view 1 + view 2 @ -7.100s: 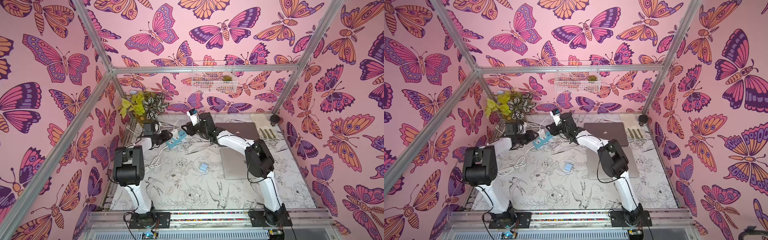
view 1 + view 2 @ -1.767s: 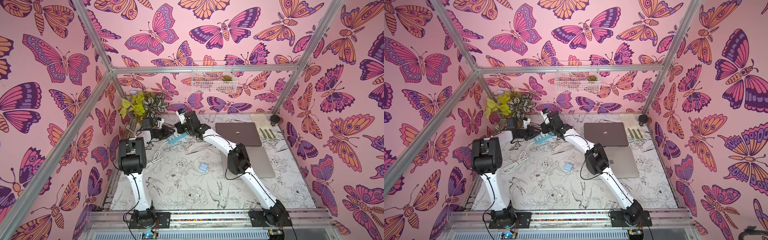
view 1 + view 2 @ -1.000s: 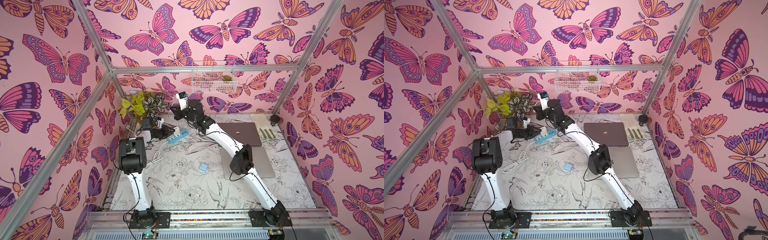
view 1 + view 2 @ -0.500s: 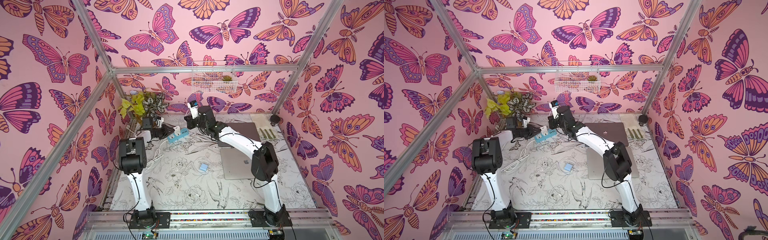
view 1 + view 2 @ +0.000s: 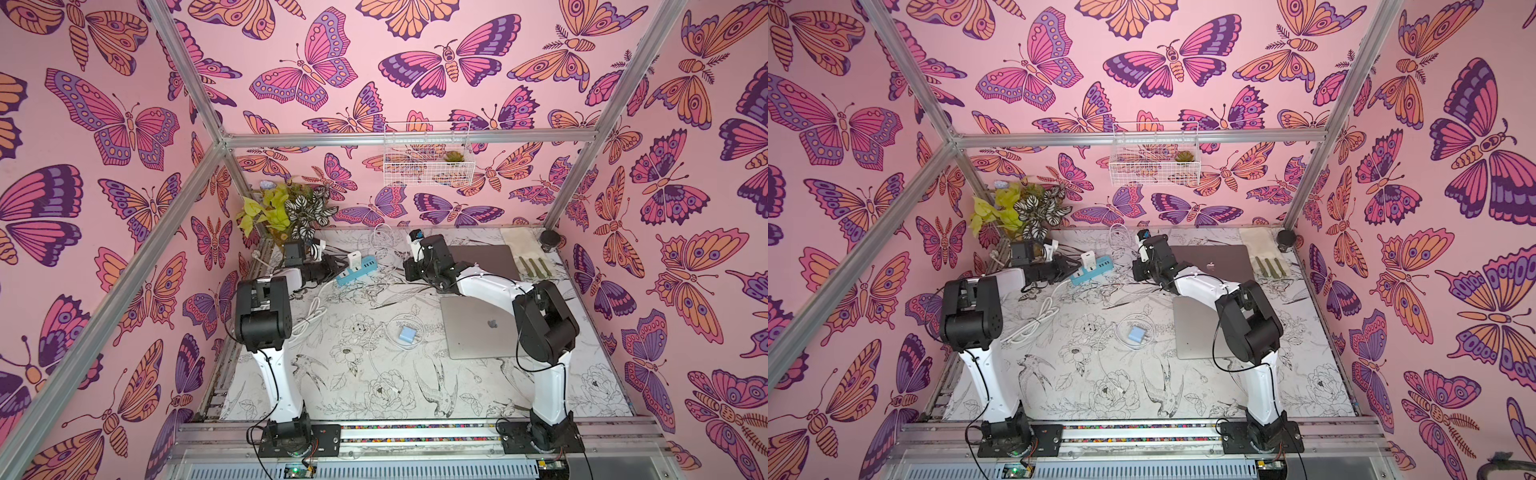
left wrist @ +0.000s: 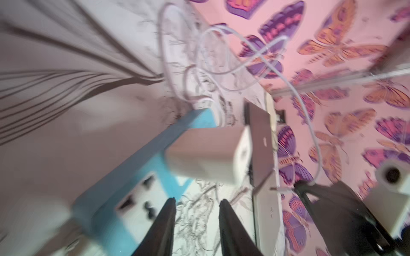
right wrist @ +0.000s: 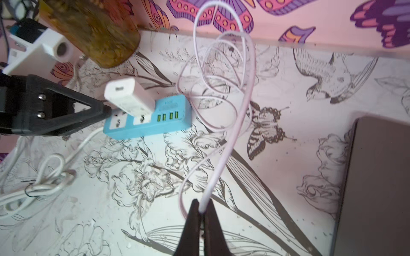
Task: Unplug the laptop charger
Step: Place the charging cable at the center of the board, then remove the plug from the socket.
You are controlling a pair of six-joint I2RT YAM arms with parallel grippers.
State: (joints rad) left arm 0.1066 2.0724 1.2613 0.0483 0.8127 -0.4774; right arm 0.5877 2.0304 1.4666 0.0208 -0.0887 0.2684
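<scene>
The brick's port shows empty, so I should next shift my right gripper slightly outward and release the thin white cable (image 7: 224,159) over the tabletop beside the dark closed laptop.
A white charger brick (image 7: 128,97) stands tilted in the blue power strip (image 7: 150,119) at the back left of the table; no cable shows in its top port. My right gripper (image 7: 201,205) is shut on a thin white cable (image 7: 224,159) that loops up over the table to the right of the strip. It shows in both top views (image 5: 409,271) (image 5: 1138,270). My left gripper (image 6: 197,199) is open at the strip's left end (image 5: 338,266), with one finger (image 6: 165,221) beside the strip (image 6: 124,188) and nothing between the fingers. The brick (image 6: 204,155) sits just beyond them.
A dark closed laptop (image 5: 486,262) lies behind the right arm and a silver laptop (image 5: 478,332) in front of it. A small blue adapter (image 5: 406,333) with a coiled cord sits mid-table. Thick white cord (image 5: 309,316) trails from the strip. Potted plants (image 5: 286,212) stand at the back left corner.
My right gripper has swung from above the strip to the right and down toward the dark laptop, taking the white cable along. The left arm has stayed at the strip's end.
</scene>
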